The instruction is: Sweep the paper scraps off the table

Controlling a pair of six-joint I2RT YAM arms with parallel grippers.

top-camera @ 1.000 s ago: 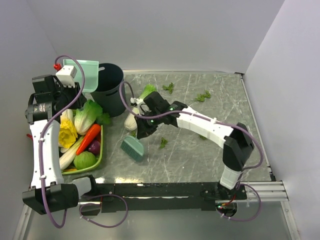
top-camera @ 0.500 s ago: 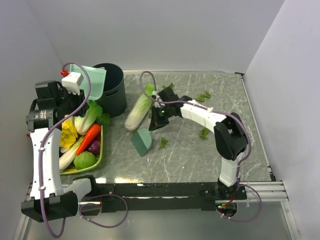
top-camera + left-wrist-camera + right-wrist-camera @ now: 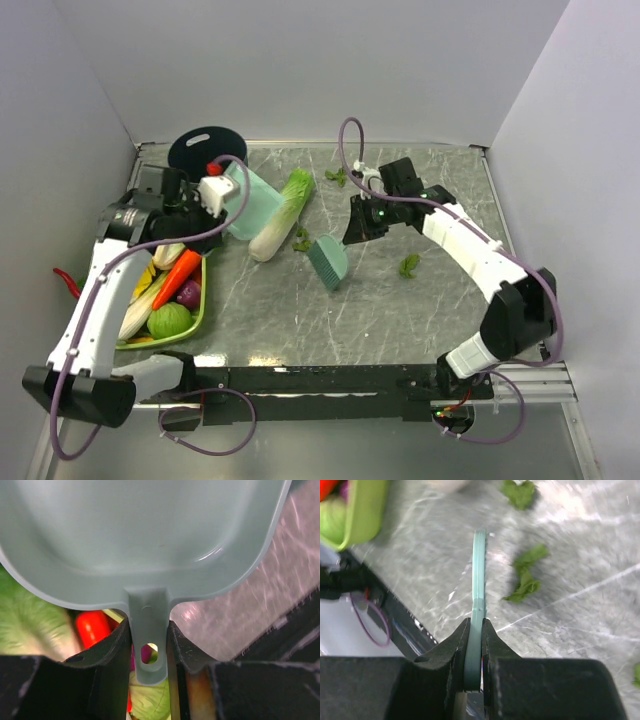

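My left gripper draws back and down next, clear of the cabbage, and releases the handle, since bare tabletop (image 3: 258, 315) (image 3: 245, 612) beside the tray lies below and back from it.
Several dark-green paper scraps lie on the grey marble table (image 3: 400, 320): one (image 3: 409, 265) right of centre, one (image 3: 336, 176) at the back, one (image 3: 301, 240) beside the cabbage. My right gripper (image 3: 357, 228) (image 3: 475, 630) is shut on the thin handle of the teal brush (image 3: 328, 260) (image 3: 479, 570), whose head hangs over the table's middle. In the right wrist view, scraps (image 3: 525, 575) (image 3: 519, 491) lie just right of the brush. My left gripper (image 3: 222, 195) (image 3: 149, 630) is shut on the handle of the teal dustpan (image 3: 247, 203) (image 3: 145, 530), left of the cabbage.
A long pale-green cabbage (image 3: 282, 213) lies on the table between dustpan and brush. A black bin (image 3: 205, 150) stands at the back left. The lime-green tray (image 3: 195, 310) with a carrot (image 3: 178, 275) and other vegetables sits at the left edge.
My left arm has brought the dustpan down from over the bin to beside the cabbage. My right arm has swung the brush rightward and back, away from the cabbage.
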